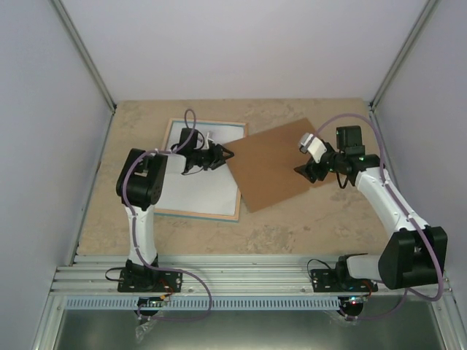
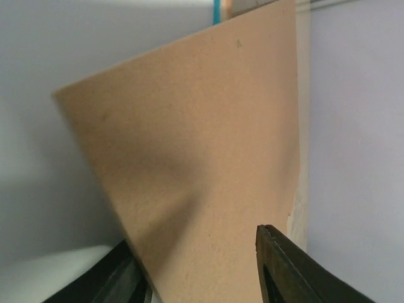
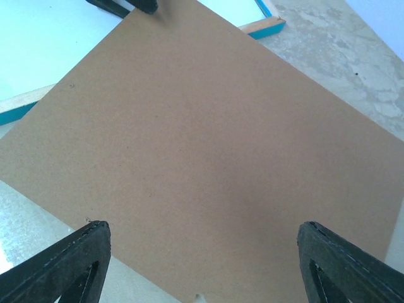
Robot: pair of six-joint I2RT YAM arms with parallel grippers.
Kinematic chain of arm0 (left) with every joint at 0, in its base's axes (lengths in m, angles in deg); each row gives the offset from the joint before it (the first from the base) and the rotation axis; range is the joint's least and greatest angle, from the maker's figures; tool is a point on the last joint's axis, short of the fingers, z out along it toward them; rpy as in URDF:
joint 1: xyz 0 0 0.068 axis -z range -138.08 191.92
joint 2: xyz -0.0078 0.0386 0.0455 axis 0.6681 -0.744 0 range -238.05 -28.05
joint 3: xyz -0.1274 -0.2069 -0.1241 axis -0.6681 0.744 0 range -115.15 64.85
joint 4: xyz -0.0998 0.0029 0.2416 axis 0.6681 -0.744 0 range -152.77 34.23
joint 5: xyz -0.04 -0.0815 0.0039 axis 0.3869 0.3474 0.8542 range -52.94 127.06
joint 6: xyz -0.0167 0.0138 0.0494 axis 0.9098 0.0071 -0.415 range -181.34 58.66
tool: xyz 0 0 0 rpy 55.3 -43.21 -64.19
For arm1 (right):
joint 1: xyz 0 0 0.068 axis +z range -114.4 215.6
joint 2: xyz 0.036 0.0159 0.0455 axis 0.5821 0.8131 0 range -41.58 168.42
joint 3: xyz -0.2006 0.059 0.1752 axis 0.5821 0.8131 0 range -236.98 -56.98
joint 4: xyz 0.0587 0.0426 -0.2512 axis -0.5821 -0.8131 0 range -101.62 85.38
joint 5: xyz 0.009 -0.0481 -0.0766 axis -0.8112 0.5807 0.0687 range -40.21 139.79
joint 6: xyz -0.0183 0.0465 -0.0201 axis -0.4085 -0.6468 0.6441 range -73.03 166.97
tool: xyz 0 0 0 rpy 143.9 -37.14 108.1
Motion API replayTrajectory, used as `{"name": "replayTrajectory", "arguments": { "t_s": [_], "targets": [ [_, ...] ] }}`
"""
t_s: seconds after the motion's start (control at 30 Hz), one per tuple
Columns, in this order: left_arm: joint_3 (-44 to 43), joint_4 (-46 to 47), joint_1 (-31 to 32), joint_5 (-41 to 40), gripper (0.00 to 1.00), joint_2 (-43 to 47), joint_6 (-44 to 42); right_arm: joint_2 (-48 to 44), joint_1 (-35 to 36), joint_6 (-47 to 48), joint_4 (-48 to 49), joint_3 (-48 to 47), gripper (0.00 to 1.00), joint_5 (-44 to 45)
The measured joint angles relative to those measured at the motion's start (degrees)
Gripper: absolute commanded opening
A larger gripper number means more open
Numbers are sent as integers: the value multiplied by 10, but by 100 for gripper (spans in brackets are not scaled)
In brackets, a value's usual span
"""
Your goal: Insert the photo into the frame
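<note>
Next I will move my right gripper back, tilt toward level and shift toward the frame [image 1: 197, 214] onto the board's near edge, since my open fingers stand over the board's flat side.
The frame [image 1: 197, 214] lies flat at the left with its wood and turquoise edges showing, and a white sheet [image 1: 197, 191] fills it. The sunflower photo is not visible in any view. A brown backing board [image 1: 281, 164] lies askew to the frame's right, its left corner over the frame. My left gripper [image 1: 225, 155] is at that corner. In the left wrist view the board [image 2: 202, 158] passes between the fingers of the left gripper [image 2: 196, 252] and looks lifted. My right gripper [image 1: 303, 172] is open over the board's right part, and also shows in the right wrist view [image 3: 202, 227] above the board [image 3: 208, 158].
The beige stone-patterned tabletop [image 1: 306, 226] is walled in by white panels at the back and sides. A metal rail [image 1: 241, 273] runs along the near edge by the arm bases. The frame's turquoise corner [image 3: 262, 26] shows beyond the board.
</note>
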State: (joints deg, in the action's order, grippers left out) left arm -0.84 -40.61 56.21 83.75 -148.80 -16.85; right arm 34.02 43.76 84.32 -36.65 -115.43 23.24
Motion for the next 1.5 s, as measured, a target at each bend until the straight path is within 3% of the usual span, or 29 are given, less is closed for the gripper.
{"name": "replayTrajectory", "arguments": {
  "t_s": [0.1,0.27,0.57,0.87,1.07,1.27,1.37,1.5],
  "targets": [
    [-8,14,9,4,30,-10,15,-10,0,5,4,11,82,0],
    [-7,43,14,21,0,-17,74,-22,0,16,14,32,81,5],
    [-8,87,7,75,0,49,211,-89,10,61,38,59,85,14],
    [-14,120,-39,87,0,97,335,-168,47,153,25,49,89,20],
    [-7,125,-42,85,0,124,377,-253,127,191,113,192,89,77],
    [9,146,-41,87,0,137,405,-212,171,227,262,265,86,180],
    [21,154,-40,87,0,138,416,-191,198,249,355,283,76,223],
    [34,154,-40,86,0,139,424,-166,220,280,451,293,40,258]
  ]
}}
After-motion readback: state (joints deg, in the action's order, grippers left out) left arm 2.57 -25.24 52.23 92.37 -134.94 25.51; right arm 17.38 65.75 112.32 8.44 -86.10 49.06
